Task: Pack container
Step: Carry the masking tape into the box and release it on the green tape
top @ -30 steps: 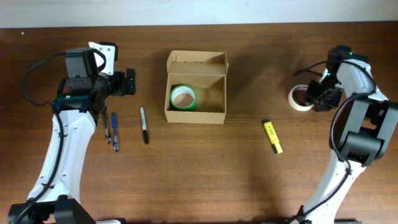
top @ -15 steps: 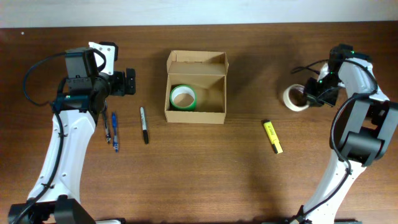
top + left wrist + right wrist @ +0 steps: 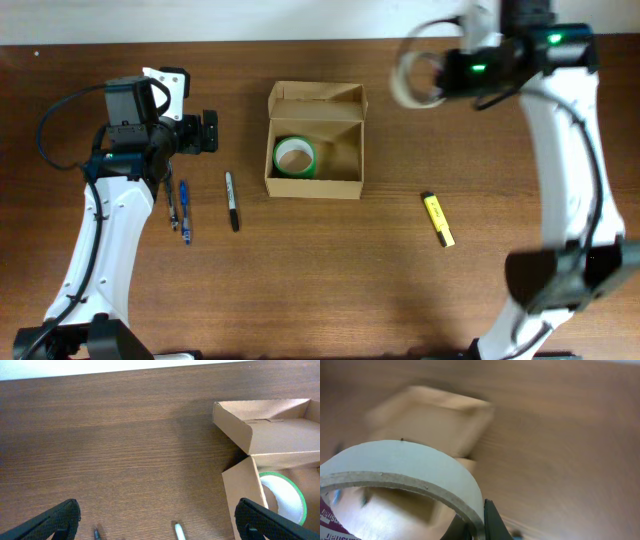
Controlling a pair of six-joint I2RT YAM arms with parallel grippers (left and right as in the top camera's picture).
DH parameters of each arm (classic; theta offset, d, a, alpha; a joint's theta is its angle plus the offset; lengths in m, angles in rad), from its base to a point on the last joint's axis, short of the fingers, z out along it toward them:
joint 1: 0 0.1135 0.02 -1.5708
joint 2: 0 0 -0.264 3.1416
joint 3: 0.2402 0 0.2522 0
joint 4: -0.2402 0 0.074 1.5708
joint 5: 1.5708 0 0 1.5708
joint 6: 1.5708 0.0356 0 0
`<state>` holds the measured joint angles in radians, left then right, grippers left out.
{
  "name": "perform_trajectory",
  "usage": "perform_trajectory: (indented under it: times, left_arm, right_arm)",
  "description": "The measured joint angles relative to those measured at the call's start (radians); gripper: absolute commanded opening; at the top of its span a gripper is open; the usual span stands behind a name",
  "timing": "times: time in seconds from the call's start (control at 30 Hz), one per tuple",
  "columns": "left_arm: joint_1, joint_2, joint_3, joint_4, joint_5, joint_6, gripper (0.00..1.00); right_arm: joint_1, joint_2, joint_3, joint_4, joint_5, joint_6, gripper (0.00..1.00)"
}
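Note:
My right gripper will swing toward the container next, since the flap lid stands back. Then it will bring the white tape roll down over the green tape roll [image 3: 295, 157].
The tan cardboard container [image 3: 345, 178] stands open at mid-table with its flap lid back; it also shows in the left wrist view [image 3: 250, 435] and blurred in the right wrist view [image 3: 430, 415]. A green tape roll [image 3: 294, 157] lies in its left half. My right gripper [image 3: 440, 78] is shut on the wall of a white tape roll [image 3: 412, 78], held high to the right of the container's lid; the roll shows at the lower left of the right wrist view [image 3: 405, 470]. My left gripper [image 3: 205, 132] is open and empty, left of the container.
A black marker [image 3: 232, 200], a blue pen and a grey pen [image 3: 185, 212] lie left of the container. A yellow highlighter [image 3: 437, 219] lies to its right. Pen tips show at the bottom of the left wrist view [image 3: 178, 531].
My right gripper has lifted the white tape roll off the table at the right and carried it up and left toward the container. The left arm has not moved.

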<state>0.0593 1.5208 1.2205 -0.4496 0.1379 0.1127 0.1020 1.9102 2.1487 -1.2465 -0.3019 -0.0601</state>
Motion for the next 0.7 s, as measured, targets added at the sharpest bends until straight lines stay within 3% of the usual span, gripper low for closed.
perform_trajectory:
  times: [0.13, 0.27, 0.7]
  left_arm:
    - [0.000, 0.000, 0.000, 0.000, 0.000, 0.000, 0.99]
    - [0.000, 0.000, 0.000, 0.000, 0.000, 0.000, 0.99]
    - [0.000, 0.000, 0.000, 0.000, 0.000, 0.000, 0.99]
  right_arm:
    - [0.224, -0.048, 0.014, 0.000, 0.080, -0.078, 0.04]
    - [0.353, 0.012, 0.001, -0.002, 0.170, -0.127, 0.04]
    - [0.415, 0.305, -0.053, 0.121, 0.226, -0.160, 0.04]
